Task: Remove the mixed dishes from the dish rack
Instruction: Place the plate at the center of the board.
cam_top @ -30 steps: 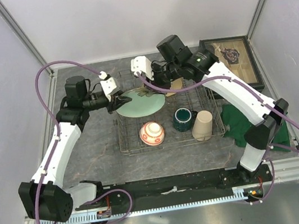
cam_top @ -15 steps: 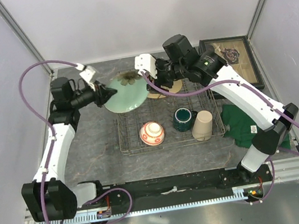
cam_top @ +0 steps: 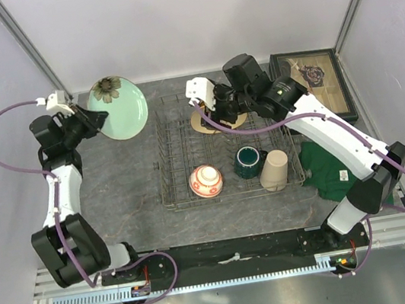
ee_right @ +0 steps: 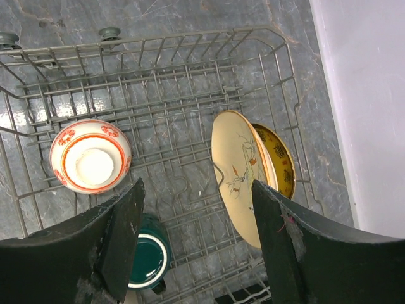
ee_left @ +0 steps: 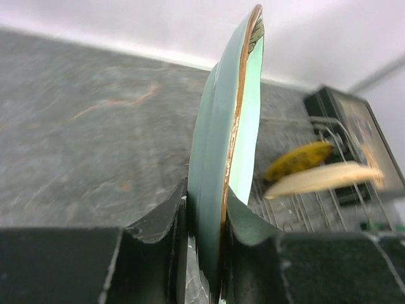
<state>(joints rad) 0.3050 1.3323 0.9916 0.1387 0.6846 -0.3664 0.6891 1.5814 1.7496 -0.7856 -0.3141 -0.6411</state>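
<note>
Next, my left gripper will lower, tilt the pale green plate (cam_top: 120,107) flatter and release it on the tabletop beside the rack, since that clear spot lies below the gripper.
My left gripper (cam_top: 95,116) is shut on the rim of the pale green plate (cam_top: 120,107) and holds it tilted, face up, above the table's far left, outside the dish rack (cam_top: 186,145). The left wrist view shows the fingers (ee_left: 166,218) clamped on that plate (ee_left: 224,126). My right gripper (cam_top: 215,111) hangs open above the rack's far side (ee_right: 183,82), over a cream plate (ee_right: 243,177) and the gold-brown plate (ee_right: 278,161) standing in the tines. The red-and-white bowl (cam_top: 205,181), dark green mug (cam_top: 249,161) and beige tumbler (cam_top: 273,170) sit in the rack's near row.
A dark glass-lidded box (cam_top: 319,87) stands at the far right. A green folded cloth (cam_top: 328,167) lies right of the rack. White walls close in the left, back and right sides.
My left arm has swung the pale green plate out of the rack to the far left corner. My right gripper has stayed over the rack's far side, shifting only slightly.
</note>
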